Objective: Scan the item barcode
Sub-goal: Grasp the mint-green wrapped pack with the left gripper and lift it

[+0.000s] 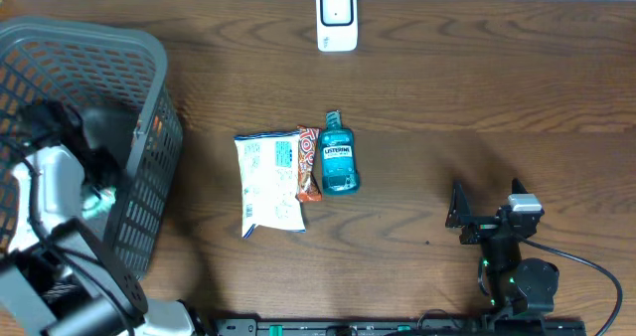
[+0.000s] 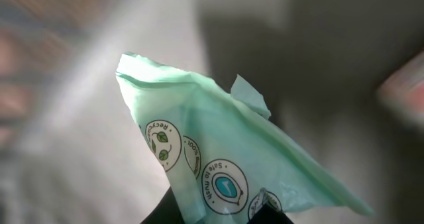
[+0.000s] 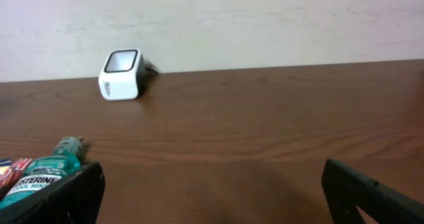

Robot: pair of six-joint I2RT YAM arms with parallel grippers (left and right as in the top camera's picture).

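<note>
My left gripper moves up from the basket (image 1: 149, 53), past the scanner and down beside the Listerine bottle next to release the pack, since the tabletop there is bare.
My left gripper (image 2: 218, 216) is down inside the grey basket (image 1: 149, 53), shut on a pale green soft pack (image 2: 225, 144) printed with round "safe to flush" badges. From overhead only a sliver of that green pack (image 1: 99, 203) shows beside the left gripper (image 1: 97, 182). The white barcode scanner (image 1: 337, 18) stands at the table's far edge, and the right wrist view has the scanner (image 3: 121, 75) against the wall. My right gripper (image 1: 460, 217) is raised at the front right, open, and nothing lies between the fingers of the right gripper (image 3: 212, 184).
On the table's middle lie a white snack bag (image 1: 270, 182), an orange wrapped bar (image 1: 309, 164) and a teal Listerine bottle (image 1: 338, 157); that bottle (image 3: 40, 177) sits well to the left of my right gripper. The basket's mesh walls surround the left arm.
</note>
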